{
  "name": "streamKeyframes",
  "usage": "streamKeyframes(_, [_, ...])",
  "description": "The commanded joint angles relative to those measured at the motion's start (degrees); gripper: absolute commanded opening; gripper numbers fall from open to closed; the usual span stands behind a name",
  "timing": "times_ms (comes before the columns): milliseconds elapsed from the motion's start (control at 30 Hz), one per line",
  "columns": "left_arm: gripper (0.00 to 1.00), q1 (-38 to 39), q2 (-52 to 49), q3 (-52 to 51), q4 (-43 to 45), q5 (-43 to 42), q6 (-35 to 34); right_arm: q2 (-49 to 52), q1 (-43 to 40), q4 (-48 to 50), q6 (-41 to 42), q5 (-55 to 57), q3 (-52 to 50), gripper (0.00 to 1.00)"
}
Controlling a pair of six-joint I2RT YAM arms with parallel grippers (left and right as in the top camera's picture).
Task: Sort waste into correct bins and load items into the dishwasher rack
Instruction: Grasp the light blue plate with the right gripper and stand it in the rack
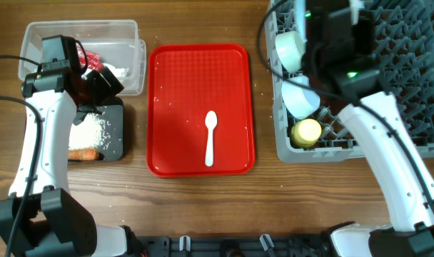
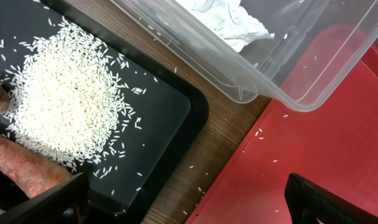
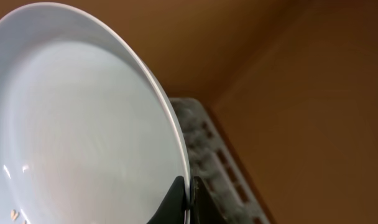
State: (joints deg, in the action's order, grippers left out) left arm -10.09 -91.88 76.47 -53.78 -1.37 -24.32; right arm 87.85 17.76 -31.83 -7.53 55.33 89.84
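Observation:
The right gripper lowers the plate [image 3: 83, 137], already on edge, among the rack wires beside the mint bowls next and releases its rim, since those pegs lie below.
My right gripper [image 3: 188, 194] is shut on the rim of the pale blue plate [image 3: 83, 137], held on edge over the grey dishwasher rack [image 1: 417, 107]. Two mint bowls [image 1: 288, 48] [image 1: 301, 101] and the yellow cup [image 1: 307, 132] stand in the rack's left side. The white spoon [image 1: 210, 137] lies on the red tray [image 1: 174, 86]. My left gripper [image 2: 189, 205] is open and empty above the gap between the black tray [image 2: 164, 106] and the red tray. Rice [image 2: 71, 102] and the orange sausage piece [image 2: 24, 165] lie in the black tray. A napkin [image 2: 229, 18] and the red wrapper [image 1: 93, 58] are in the clear tub [image 2: 288, 68].
Loose rice grains are scattered on the wood and on the red tray [image 2: 326, 149] near my left gripper. The rack's right side [image 1: 410, 64] shows only pegs. The right arm [image 1: 388, 143] reaches across the rack's front edge.

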Motion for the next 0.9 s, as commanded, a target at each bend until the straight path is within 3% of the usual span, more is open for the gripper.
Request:
streamKeyframes(0, [1.00, 0.00, -0.07, 0.48, 0.13, -0.07, 0.07, 0.83, -6.67, -0.04, -2.91, 0.48, -0.22, 0.04])
streamKeyframes(133, [1.00, 0.00, -0.07, 0.48, 0.13, -0.07, 0.07, 4.98, -10.40, -0.81, -5.92, -7.89, -1.31, 0.05])
streamKeyframes(300, [1.00, 0.00, -0.07, 0.48, 0.13, -0.07, 0.07, 13.81, -10.40, -0.15, -7.91, -7.67, -1.31, 0.04])
streamKeyframes(433, [1.00, 0.00, -0.07, 0.48, 0.13, -0.04, 0.07, 19.52, -10.40, 1.14, -7.30, -0.81, -1.31, 0.04])
streamKeyframes(667, [1.00, 0.00, -0.07, 0.48, 0.13, -0.07, 0.07, 19.78, -10.71, 7.78, -7.54, 5.42, -1.29, 0.05])
streamKeyframes(867, [1.00, 0.00, -0.07, 0.48, 0.13, -0.04, 0.07, 18.78, -10.71, 12.48, -17.11, 3.89, -1.31, 0.04])
